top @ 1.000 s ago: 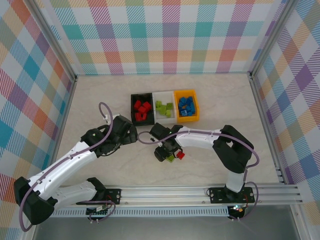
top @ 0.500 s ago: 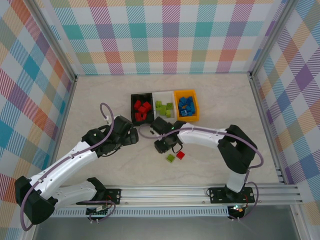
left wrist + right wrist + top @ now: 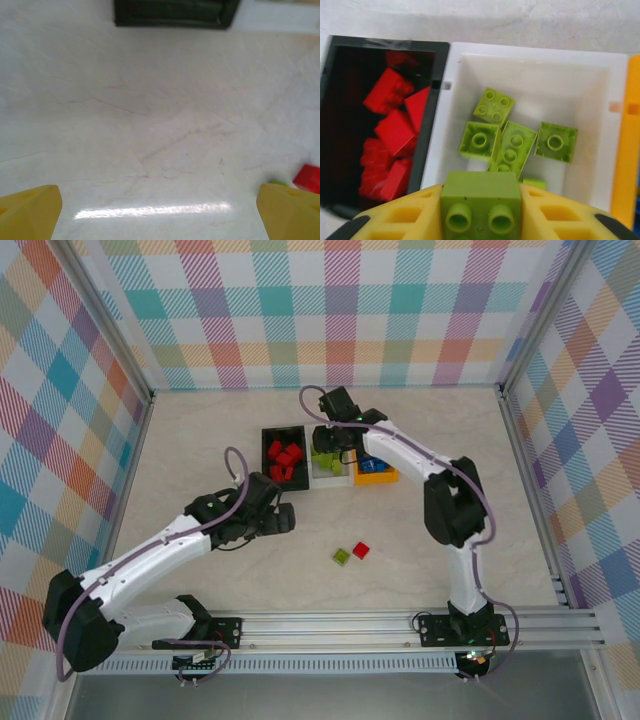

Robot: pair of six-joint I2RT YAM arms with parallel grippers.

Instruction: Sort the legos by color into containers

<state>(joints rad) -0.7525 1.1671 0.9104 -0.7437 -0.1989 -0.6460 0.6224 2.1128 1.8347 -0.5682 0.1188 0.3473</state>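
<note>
The white container [image 3: 330,480] holds the color green, so the robot's left gripper next needs to move across and back toward the loose green lego [image 3: 341,557], turn, and go down around it to close.
My right gripper [image 3: 481,212] is shut on a lime green lego [image 3: 481,200] and hangs above the white container [image 3: 535,55], where several green legos [image 3: 510,145] lie. In the top view the right gripper [image 3: 335,445] is over the white container [image 3: 330,480]. The black container [image 3: 266,465] holds red legos [image 3: 390,132], and the orange-yellow container [image 3: 380,478] holds blue ones. A loose green lego [image 3: 342,556] and a loose red lego [image 3: 361,550] lie on the table. My left gripper [image 3: 288,518] is open and empty, left of those two.
In the left wrist view the open left gripper [image 3: 160,212] faces bare tabletop, with the black container [image 3: 170,12] ahead and the red lego [image 3: 309,177] at the right edge. Checked walls enclose the table [image 3: 200,440]. A metal rail [image 3: 350,625] runs along the near edge.
My right gripper has risen from the table's middle with the green lego and swung back over the white container. The left gripper has shifted slightly right, staying open.
</note>
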